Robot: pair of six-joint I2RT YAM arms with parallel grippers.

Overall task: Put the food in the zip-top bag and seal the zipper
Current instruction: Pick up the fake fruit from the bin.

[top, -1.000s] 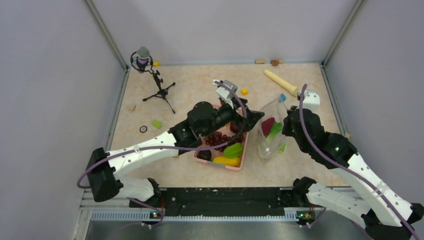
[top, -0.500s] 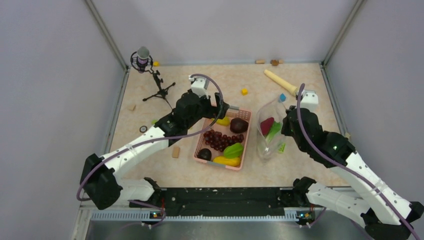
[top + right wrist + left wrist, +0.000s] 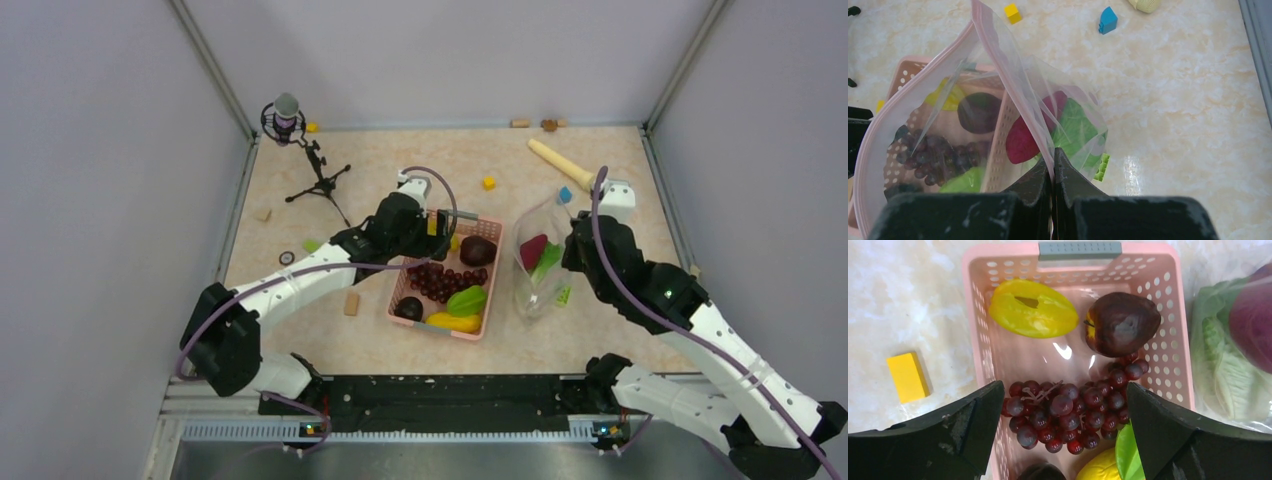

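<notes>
My left gripper comes down onto the middle of the bunch beside its stem next.
The clear zip-top bag (image 3: 543, 262) stands right of the pink basket (image 3: 492, 290). It holds the magenta sweet potato (image 3: 533, 250) and the lettuce (image 3: 549, 264). My right gripper (image 3: 1052, 165) is shut on the bag's pinkish zipper (image 3: 1013, 85) and holds the mouth up. My left gripper (image 3: 1065, 410) is open and empty above the basket's far end. Below it lie dark red grapes (image 3: 1073, 412), a yellow fruit slice (image 3: 1032, 308) and a dark purple-brown fruit (image 3: 1121, 323). A green pod (image 3: 466, 300), a yellow fruit (image 3: 453, 322) and a dark piece (image 3: 408, 308) lie at the near end.
A microphone on a tripod (image 3: 290, 120) stands at the far left. A beige rolling pin (image 3: 562, 163) lies at the far right. Small blocks are scattered: yellow (image 3: 489, 183), blue (image 3: 566, 194), green (image 3: 314, 247), green by the bag (image 3: 563, 296), wooden (image 3: 351, 303).
My left gripper has drawn back left from the bag's mouth and now hangs open over the basket's far end. The right gripper still holds the bag's edge.
</notes>
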